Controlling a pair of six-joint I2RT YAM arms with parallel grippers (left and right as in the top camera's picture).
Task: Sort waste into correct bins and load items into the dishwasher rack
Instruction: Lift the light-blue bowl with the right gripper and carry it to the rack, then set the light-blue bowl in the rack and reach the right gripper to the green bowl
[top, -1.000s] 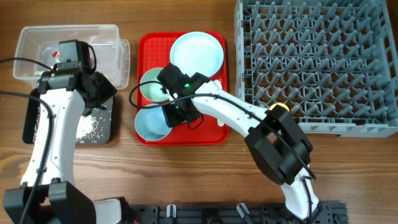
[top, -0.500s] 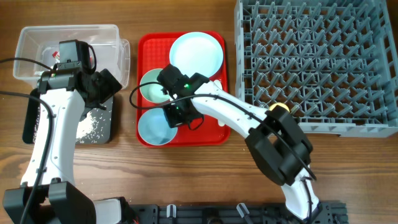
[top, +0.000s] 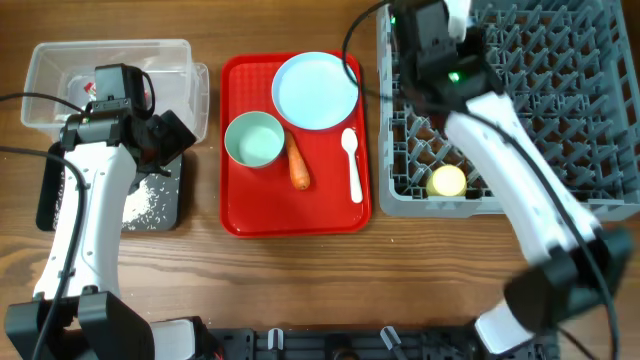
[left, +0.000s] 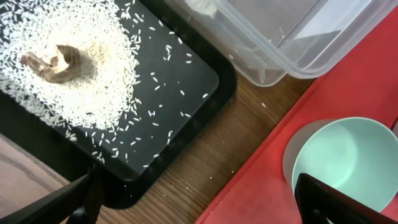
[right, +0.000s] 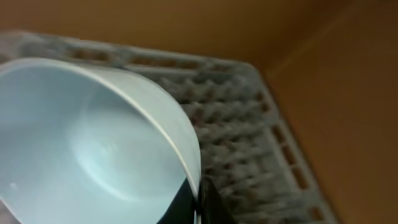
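Note:
The yellow cup occupies only the near end of the rack, so next I should move my right gripper down toward the rack's edge by the red tray and release the light-blue bowl there.
My right gripper is shut on the rim of a pale blue-green bowl, held over the far left corner of the grey dishwasher rack. In the overhead view the right gripper hides that bowl. The second bowl, the round plate, the orange carrot and the white spoon lie on the red tray. The yellow cup sits in the rack. My left gripper is open and empty above the gap between the black tray and the red tray.
The clear tub at the far left holds a red wrapper. The black tray holds scattered rice and a brown scrap. A few grains lie on the wood.
My right arm lifted one bowl off the red tray and swung it up over the rack's far left corner, uncovering the carrot and spoon. The left arm has stayed put.

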